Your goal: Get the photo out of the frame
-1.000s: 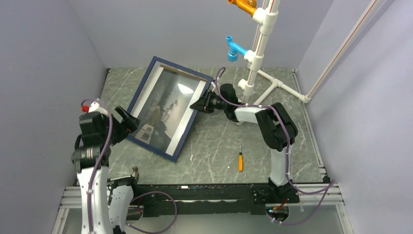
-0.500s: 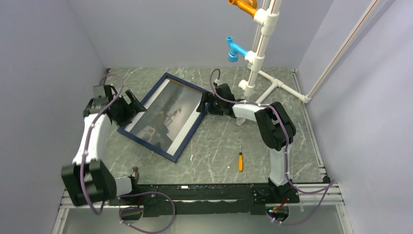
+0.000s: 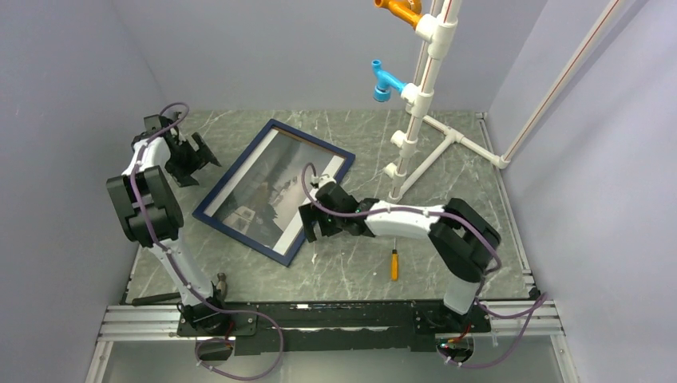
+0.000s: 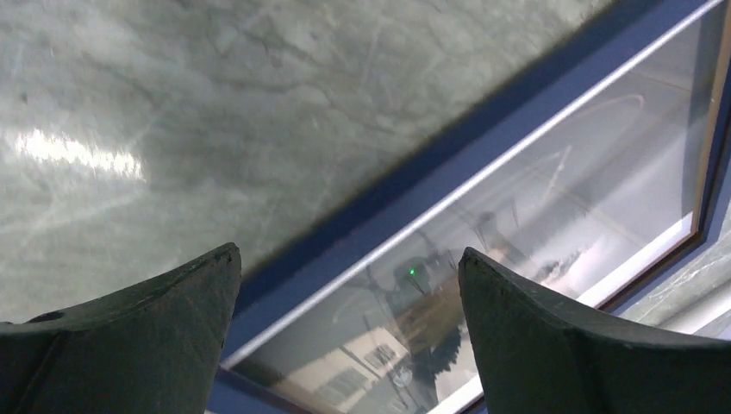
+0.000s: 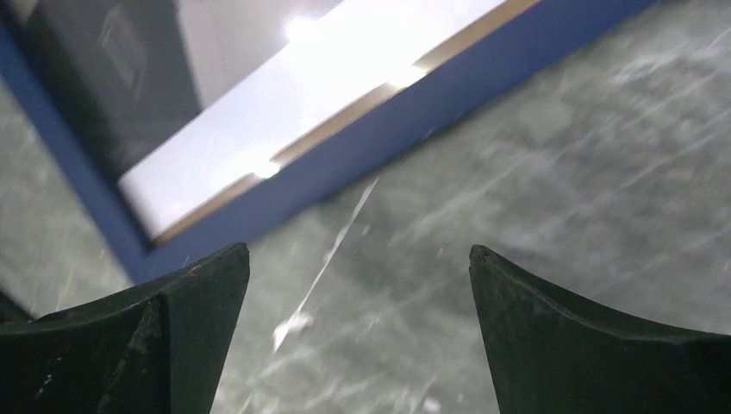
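Observation:
My right gripper turns in line with the blue border (image 3: 296,250) (image 5: 217,226) beside the white strip next and lowers astride it to close, since the fingers span only bare table.
The navy blue frame (image 3: 234,167) lies flat on the marbled table, set diagonally, with the photo (image 3: 271,187) still inside it under reflections. My left gripper (image 3: 195,163) is open just off the frame's upper left side. In its wrist view the fingertips (image 4: 348,253) straddle the blue border (image 4: 431,185) from above, touching nothing, and the photo (image 4: 517,224) shows beyond. My right gripper (image 3: 307,225) is open and empty beside the frame's lower right side. Its wrist view shows bare table between the gripper's (image 5: 358,250) fingers, with the frame's (image 5: 414,129) edge and a white strip of the photo (image 5: 284,112) ahead.
An orange-handled screwdriver (image 3: 393,263) lies on the table to the right of my right gripper. A white pipe stand (image 3: 415,120) with blue and orange fittings rises at the back right. Grey walls close in on the left, back and right.
The frame was tilted up with my right gripper on its right edge; now it lies flat. The right gripper has opened and moved toward the near side. My left arm swung to the back left.

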